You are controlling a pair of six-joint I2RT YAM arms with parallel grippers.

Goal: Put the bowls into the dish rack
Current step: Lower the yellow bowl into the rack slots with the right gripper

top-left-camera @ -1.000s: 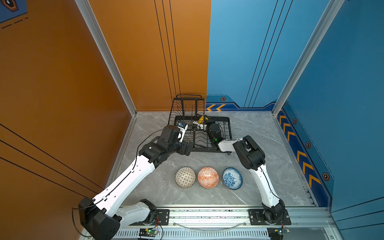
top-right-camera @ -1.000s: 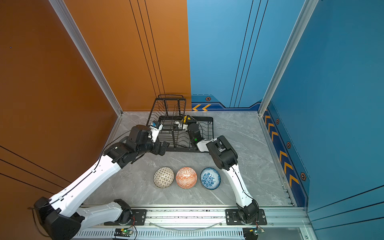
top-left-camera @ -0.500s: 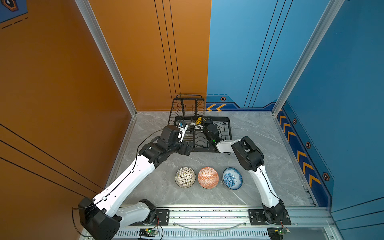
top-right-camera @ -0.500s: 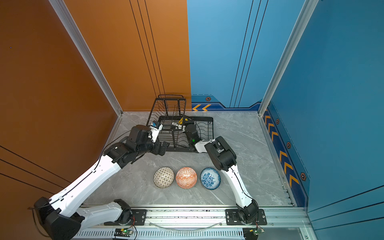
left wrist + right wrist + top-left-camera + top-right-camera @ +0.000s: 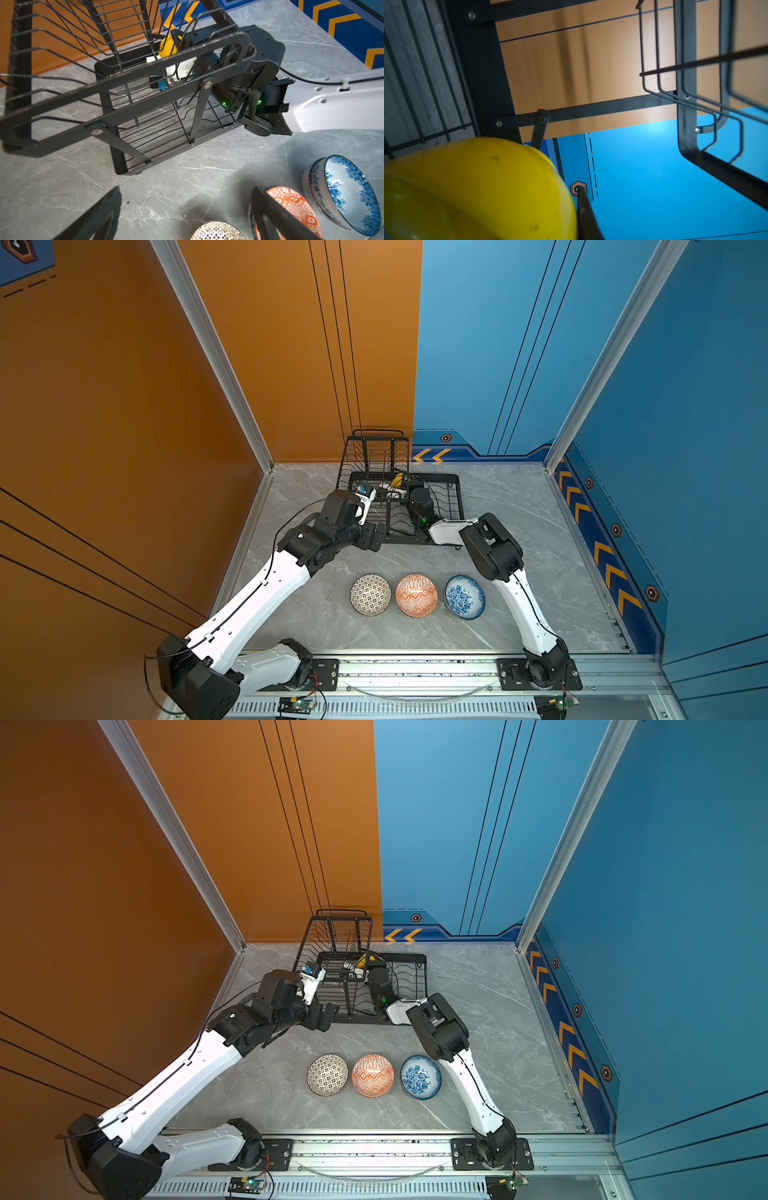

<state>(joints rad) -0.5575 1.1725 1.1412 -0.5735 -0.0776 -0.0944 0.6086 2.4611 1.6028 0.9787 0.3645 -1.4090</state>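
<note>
I will next lower the plain yellow bowl (image 5: 396,480), already under the raised shelf, onto the rack's bottom wires with my right gripper and let go of the bowl's rim, because the wires are below the gripper.
The black wire dish rack (image 5: 451,497) (image 5: 417,973) stands at the back of the floor. My right gripper (image 5: 401,485) reaches into it under the raised basket tier, shut on the rim of the plain yellow bowl (image 5: 396,480) (image 5: 167,46) (image 5: 477,187); only one finger (image 5: 586,216) shows beside the bowl. Three bowls sit in a row on the floor in both top views: dark-white patterned (image 5: 370,594), orange-white (image 5: 416,595) and blue-white floral (image 5: 465,597). My left gripper (image 5: 187,216) (image 5: 372,536) hangs open and empty by the rack's front left corner, above the floor.
The raised basket tier (image 5: 376,456) stands against the orange back wall. Orange and blue walls close in the sides. The arm bases ride a metal rail (image 5: 415,668) along the front edge. The right elbow (image 5: 490,547) hangs above the blue-white bowl.
The right arm has pushed a little further left into the rack with the yellow bowl. The left arm and the three floor bowls have not moved.
</note>
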